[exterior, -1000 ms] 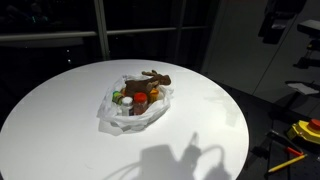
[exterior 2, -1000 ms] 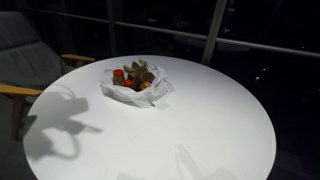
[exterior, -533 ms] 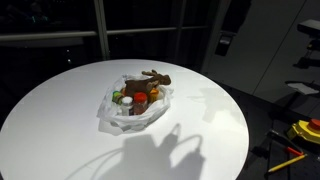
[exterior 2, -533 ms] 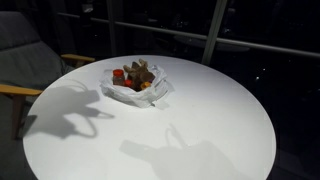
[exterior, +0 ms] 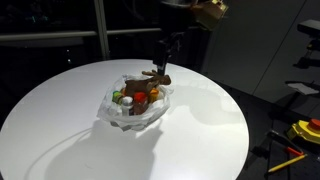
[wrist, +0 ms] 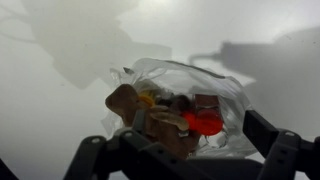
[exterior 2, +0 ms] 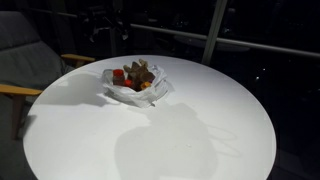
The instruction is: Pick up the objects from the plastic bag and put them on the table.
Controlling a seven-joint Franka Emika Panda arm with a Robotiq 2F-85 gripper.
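Observation:
The brown plush toy lies uncovered in the open bag. My gripper will next move down and toward the left in the wrist view, onto the brown plush toy's body [wrist: 162, 131].
A clear plastic bag [exterior: 138, 105] lies open on the round white table [exterior: 60, 120], slightly behind its centre. It holds a brown plush toy [exterior: 154, 78], a red item [exterior: 139, 99], a green item [exterior: 126, 100] and other small pieces. The bag also shows in an exterior view [exterior 2: 134, 84] and in the wrist view [wrist: 180, 85], with the red item [wrist: 203, 122] and brown toy [wrist: 125, 102]. My gripper [exterior: 164, 58] hangs just above the bag's far side, fingers pointing down. In the wrist view the gripper [wrist: 178, 142] is open and empty, its fingers spread either side of the bag.
A grey chair with a wooden armrest [exterior 2: 72, 58] stands beside the table. Yellow tools [exterior: 305, 130] lie off the table's edge. Dark window frames [exterior 2: 215, 30] stand behind. Bare white tabletop [exterior 2: 170, 130] surrounds the bag on every side.
My arm has swung in from the side and come over the bag. Its shadow has slid across the tabletop. The bag and its contents have not moved.

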